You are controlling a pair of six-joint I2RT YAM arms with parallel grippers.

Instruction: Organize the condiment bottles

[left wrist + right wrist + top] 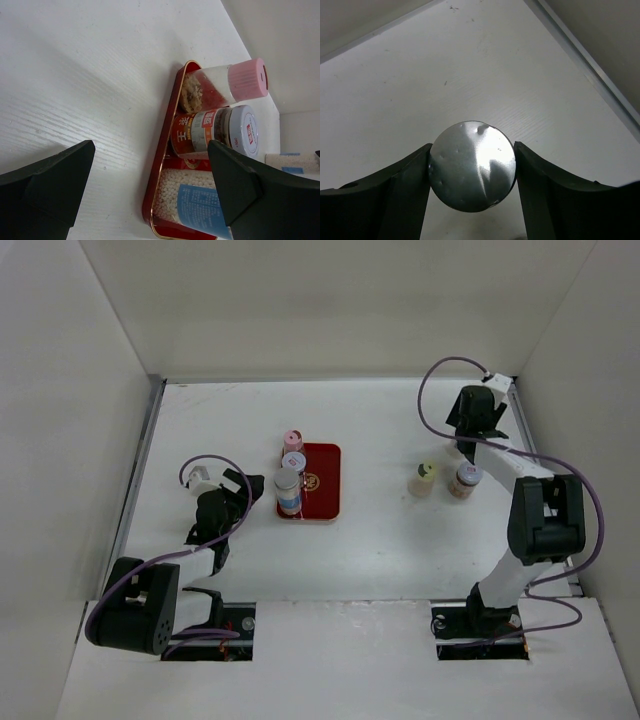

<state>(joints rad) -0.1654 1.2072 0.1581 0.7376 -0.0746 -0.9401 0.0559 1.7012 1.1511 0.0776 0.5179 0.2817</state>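
Note:
The robot will next move its right gripper to the gripper's left in the top view, over the tray's far corner (pixel 326 455), and let go there, because that corner is empty.
A red tray (pixel 322 485) holds three condiment bottles along its left side: a pink-capped one (pixel 292 438), a silver-capped one with a red label (pixel 294 461) and a blue-labelled one (pixel 288 492). My left gripper (pixel 252 490) is open and empty just left of the tray. The left wrist view shows the tray (pixel 161 172), the pink-capped bottle (pixel 235 82), the red-labelled bottle (pixel 210 132) and the blue-labelled bottle (pixel 192 200) between my open fingers (pixel 55 185). My right gripper (pixel 472 151) is shut on a bottle's silver cap (pixel 470 167) at the far right (pixel 468 430); its body is hidden.
Two more bottles stand on the table right of the tray: a yellow-green-capped one (pixel 423 479) and a silver-capped one (pixel 463 479), just in front of my right gripper. White walls close in the table at the back and both sides, with a metal edge strip (pixel 590 60) near my right gripper.

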